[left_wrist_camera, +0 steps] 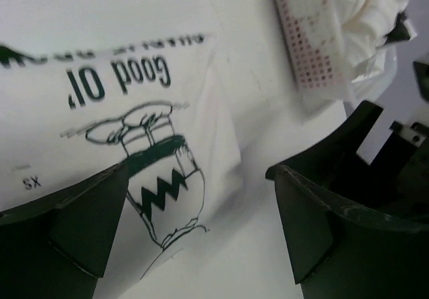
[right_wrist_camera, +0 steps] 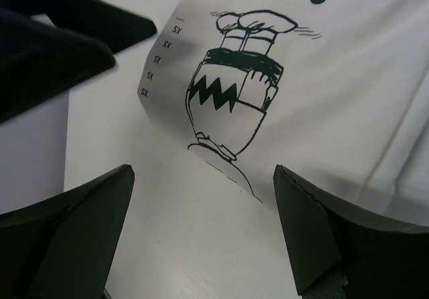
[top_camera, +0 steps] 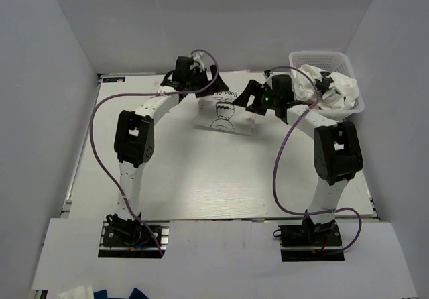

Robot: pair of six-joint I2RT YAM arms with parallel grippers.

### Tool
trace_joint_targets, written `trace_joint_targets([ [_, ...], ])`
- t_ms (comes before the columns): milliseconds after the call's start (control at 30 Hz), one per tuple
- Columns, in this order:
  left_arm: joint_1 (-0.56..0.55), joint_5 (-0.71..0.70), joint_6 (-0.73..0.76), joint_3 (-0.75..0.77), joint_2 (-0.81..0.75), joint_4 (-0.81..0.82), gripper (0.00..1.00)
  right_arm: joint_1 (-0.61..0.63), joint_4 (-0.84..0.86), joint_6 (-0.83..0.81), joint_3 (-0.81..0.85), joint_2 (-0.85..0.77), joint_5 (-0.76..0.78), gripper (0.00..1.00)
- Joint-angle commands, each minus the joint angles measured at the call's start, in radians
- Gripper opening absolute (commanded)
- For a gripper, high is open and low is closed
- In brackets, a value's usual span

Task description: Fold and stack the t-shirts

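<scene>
The t-shirt's edge by the XS mark (top_camera: 200, 110) (left_wrist_camera: 20, 186) lies below the left gripper, to its left in the top view, so the left gripper will next shift there, lower and close.
A folded white t-shirt with a dark green printed graphic (top_camera: 224, 116) lies flat at the back middle of the table. My left gripper (top_camera: 213, 90) hovers over its far left edge, jaws wide open and empty. In the left wrist view the t-shirt's print (left_wrist_camera: 134, 111) lies below the left gripper (left_wrist_camera: 201, 232). My right gripper (top_camera: 249, 100) hangs open over the t-shirt's right edge. Its wrist view shows the t-shirt's corner (right_wrist_camera: 322, 78) and bare table between the right gripper's (right_wrist_camera: 201, 232) fingers. More white t-shirts (top_camera: 335, 91) lie crumpled in the basket.
A white lattice basket (top_camera: 328, 59) stands at the back right corner, close behind the right wrist; it shows as a lattice basket wall (left_wrist_camera: 301, 44) in the left wrist view. White walls enclose the table on three sides. The two grippers are close together.
</scene>
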Motion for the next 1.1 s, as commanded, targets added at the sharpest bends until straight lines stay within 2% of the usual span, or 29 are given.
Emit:
trace_joint_targets([
  [0, -0.010, 0.068, -0.034, -0.165, -0.052, 0.016, 1.00, 0.006, 0.199, 0.081, -0.067, 0.043, -0.081, 0.90],
  [133, 0.001, 0.068, -0.043, -0.324, -0.081, 0.058, 1.00, 0.004, 0.265, 0.128, -0.139, 0.109, -0.119, 0.90],
  [233, 0.022, -0.011, -0.033, -0.351, -0.048, 0.030, 1.00, -0.002, 0.174, 0.102, -0.155, 0.161, -0.079, 0.90],
  [300, 0.032, -0.085, 0.012, -0.295, -0.005, -0.063, 1.00, -0.003, 0.105, 0.084, -0.158, 0.181, -0.036, 0.90],
  [400, 0.032, -0.122, 0.058, -0.186, 0.018, -0.183, 1.00, -0.012, 0.065, 0.082, -0.169, 0.180, -0.019, 0.90],
  [500, 0.032, -0.145, 0.078, -0.128, -0.012, -0.220, 1.00, -0.011, -0.018, 0.036, -0.106, 0.157, -0.002, 0.90],
  [600, 0.032, -0.197, 0.102, -0.128, -0.107, -0.208, 1.00, -0.002, -0.054, -0.028, -0.051, 0.086, 0.001, 0.90],
  [700, 0.032, -0.251, 0.125, -0.137, -0.161, -0.225, 1.00, 0.006, -0.243, -0.114, 0.021, -0.015, 0.024, 0.90],
  [767, 0.032, -0.251, 0.138, -0.071, -0.161, -0.281, 1.00, 0.011, -0.283, -0.154, 0.026, -0.079, 0.048, 0.90],
  [933, 0.032, -0.282, 0.158, 0.033, -0.068, -0.438, 1.00, 0.008, -0.358, -0.160, -0.107, -0.247, 0.108, 0.90],
  [1067, 0.032, -0.282, 0.187, 0.199, 0.044, -0.559, 1.00, 0.007, -0.461, -0.142, -0.150, -0.342, 0.207, 0.90],
])
